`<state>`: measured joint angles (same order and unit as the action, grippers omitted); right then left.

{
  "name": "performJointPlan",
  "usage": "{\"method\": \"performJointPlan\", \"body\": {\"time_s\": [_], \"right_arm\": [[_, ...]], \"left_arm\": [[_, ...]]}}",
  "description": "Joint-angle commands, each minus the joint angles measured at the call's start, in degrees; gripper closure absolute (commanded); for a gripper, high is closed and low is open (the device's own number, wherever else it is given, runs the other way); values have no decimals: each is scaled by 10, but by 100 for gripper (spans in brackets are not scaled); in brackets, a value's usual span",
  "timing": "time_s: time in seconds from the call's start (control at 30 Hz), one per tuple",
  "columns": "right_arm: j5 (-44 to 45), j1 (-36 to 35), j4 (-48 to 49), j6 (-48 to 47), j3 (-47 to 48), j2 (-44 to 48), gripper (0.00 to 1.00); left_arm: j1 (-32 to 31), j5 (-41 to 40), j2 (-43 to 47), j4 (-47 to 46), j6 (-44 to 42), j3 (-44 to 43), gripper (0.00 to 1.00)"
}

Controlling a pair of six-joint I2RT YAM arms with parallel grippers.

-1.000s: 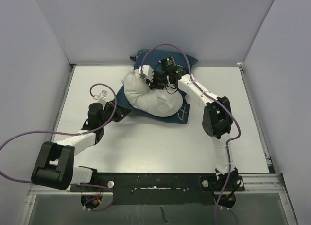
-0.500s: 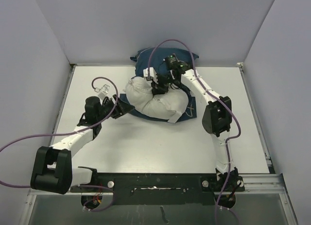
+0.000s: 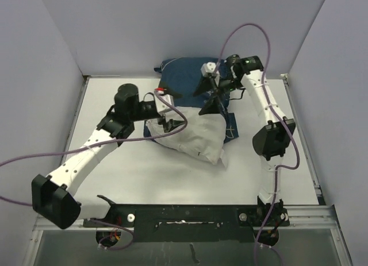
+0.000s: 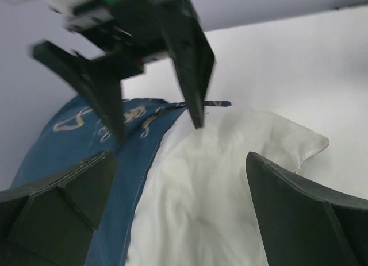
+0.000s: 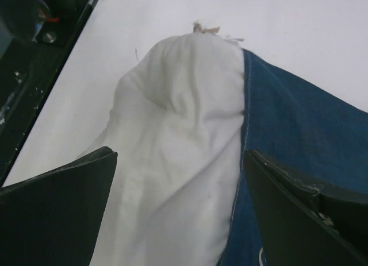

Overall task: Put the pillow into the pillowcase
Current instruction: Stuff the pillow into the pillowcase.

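I need to move my left gripper down and across next to the wrinkled pillow top by the pillowcase's hem, below the gripper and to its right in the top view.
The white pillow (image 3: 195,137) lies wrinkled in the middle of the table, with one corner pointing toward the front. The navy pillowcase (image 3: 181,75) is bunched behind it against the back wall and also shows at the pillow's right edge. Above the pillow's left end hangs my left gripper (image 3: 171,114), open and empty. My right gripper (image 3: 211,97) hovers over the far right part, also open and empty. The left wrist view has the pillow (image 4: 218,185) between open fingers and the pillowcase (image 4: 69,145) at left. In the right wrist view, the pillowcase (image 5: 299,122) hem runs along the pillow (image 5: 172,151).
Grey walls close in the white table (image 3: 115,162) at the back and both sides. A black rail (image 3: 184,211) with the arm bases runs along the near edge. Purple cables (image 3: 253,33) loop above both arms.
Both grippers have opened and let go of the fabric. The left arm swung right and up over the pillow, the right arm lifted back, and the pillow has spread out flatter toward the front.
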<state>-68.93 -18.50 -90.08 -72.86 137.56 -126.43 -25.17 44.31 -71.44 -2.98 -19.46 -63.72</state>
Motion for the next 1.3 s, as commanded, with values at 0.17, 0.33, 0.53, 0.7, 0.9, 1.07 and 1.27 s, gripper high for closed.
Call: {"method": "performJointPlan", "body": {"time_s": [0.17,0.33,0.53,0.7,0.9,1.07,1.27], "right_arm": [[-141,192,90,138,-193,174,2],[-142,287,64,104,-279,200,2],[-98,294,80,79,-391,236,2],[33,299,325,272,-517,311,2],[114,325,463,361,-612,345,2],[64,321,580,425,-698,366,2],[127,274,758,689,-743,360,6]], "left_arm": [[-172,-59,-178,288,-338,-182,2],[-229,-148,-232,348,-398,-200,2],[-246,-346,-333,187,-437,-165,2],[-240,-491,-438,155,-313,-259,37],[-177,-490,-457,223,-14,-408,100],[-83,-379,-424,233,233,-461,100],[-44,-340,-458,279,318,-559,100]]}}
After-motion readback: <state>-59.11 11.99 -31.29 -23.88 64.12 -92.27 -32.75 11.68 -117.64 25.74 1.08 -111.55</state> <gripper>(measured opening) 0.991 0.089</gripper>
